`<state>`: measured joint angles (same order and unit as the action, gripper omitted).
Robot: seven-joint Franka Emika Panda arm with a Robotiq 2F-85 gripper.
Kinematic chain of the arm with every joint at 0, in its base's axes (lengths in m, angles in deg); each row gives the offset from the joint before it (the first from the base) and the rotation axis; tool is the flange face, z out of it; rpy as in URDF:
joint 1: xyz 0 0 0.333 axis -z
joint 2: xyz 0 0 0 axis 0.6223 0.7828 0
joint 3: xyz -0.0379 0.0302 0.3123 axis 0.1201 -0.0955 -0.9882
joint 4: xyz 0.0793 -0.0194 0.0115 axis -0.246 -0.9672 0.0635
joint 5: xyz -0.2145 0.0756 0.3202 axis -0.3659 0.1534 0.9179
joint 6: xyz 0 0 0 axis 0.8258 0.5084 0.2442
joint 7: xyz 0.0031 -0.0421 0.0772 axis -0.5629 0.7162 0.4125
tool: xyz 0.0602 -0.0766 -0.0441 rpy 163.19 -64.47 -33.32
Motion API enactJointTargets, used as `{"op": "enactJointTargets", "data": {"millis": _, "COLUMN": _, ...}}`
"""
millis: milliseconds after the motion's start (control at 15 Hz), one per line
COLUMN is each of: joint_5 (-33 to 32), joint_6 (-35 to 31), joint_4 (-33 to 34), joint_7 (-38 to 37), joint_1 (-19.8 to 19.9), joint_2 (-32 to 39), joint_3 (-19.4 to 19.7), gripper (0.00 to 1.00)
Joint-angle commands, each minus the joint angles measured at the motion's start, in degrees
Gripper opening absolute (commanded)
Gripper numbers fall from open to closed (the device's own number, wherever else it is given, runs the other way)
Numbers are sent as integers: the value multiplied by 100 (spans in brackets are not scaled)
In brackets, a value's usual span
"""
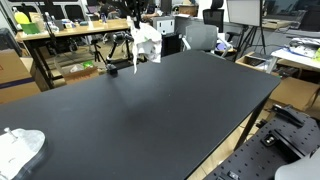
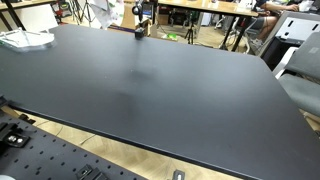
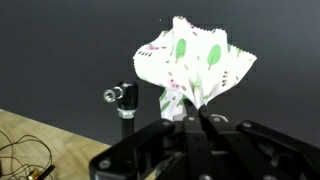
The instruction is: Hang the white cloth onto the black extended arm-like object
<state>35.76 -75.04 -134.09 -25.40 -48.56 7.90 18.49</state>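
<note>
I need to raise my gripper next, move it to the left in the wrist view over the post's silver-rimmed end (image 3: 121, 96) and lower it to let go, because the cloth is hanging beside the post.
The white cloth (image 3: 195, 62), printed with green and pink spots, hangs bunched from my gripper (image 3: 190, 120), whose fingers are shut on its lower end in the wrist view. The black arm-like object (image 3: 124, 98), a thin post with a silver-rimmed end, stands just beside the cloth. In an exterior view the cloth (image 1: 148, 42) dangles over the far edge of the black table (image 1: 170, 110), beside the black post (image 1: 136, 62). In an exterior view the gripper (image 2: 140, 14) and post (image 2: 141, 30) are small at the table's far edge.
A flat clear plate (image 1: 20, 148) lies at a table corner and also shows in an exterior view (image 2: 25, 40). Desks, chairs and a wooden bench (image 1: 70, 32) crowd the space behind the table. A perforated metal plate (image 2: 60, 160) borders the near edge.
</note>
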Motion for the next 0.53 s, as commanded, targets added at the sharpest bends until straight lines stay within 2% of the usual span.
{"op": "enactJointTargets", "data": {"millis": 0, "joint_5": 4, "joint_6": 322, "joint_4": 163, "joint_7": -116, "joint_1": 272, "joint_2": -399, "joint_3": 57, "gripper": 1}}
{"op": "enactJointTargets", "data": {"millis": 200, "joint_5": -28, "joint_6": 288, "joint_4": 278, "joint_7": -182, "joint_1": 477, "joint_2": -504, "joint_3": 116, "gripper": 1}}
{"op": "enactJointTargets", "data": {"millis": 467, "joint_5": 264, "joint_6": 119, "joint_4": 476, "joint_7": -217, "joint_1": 642, "joint_2": -335, "joint_3": 197, "gripper": 1}}
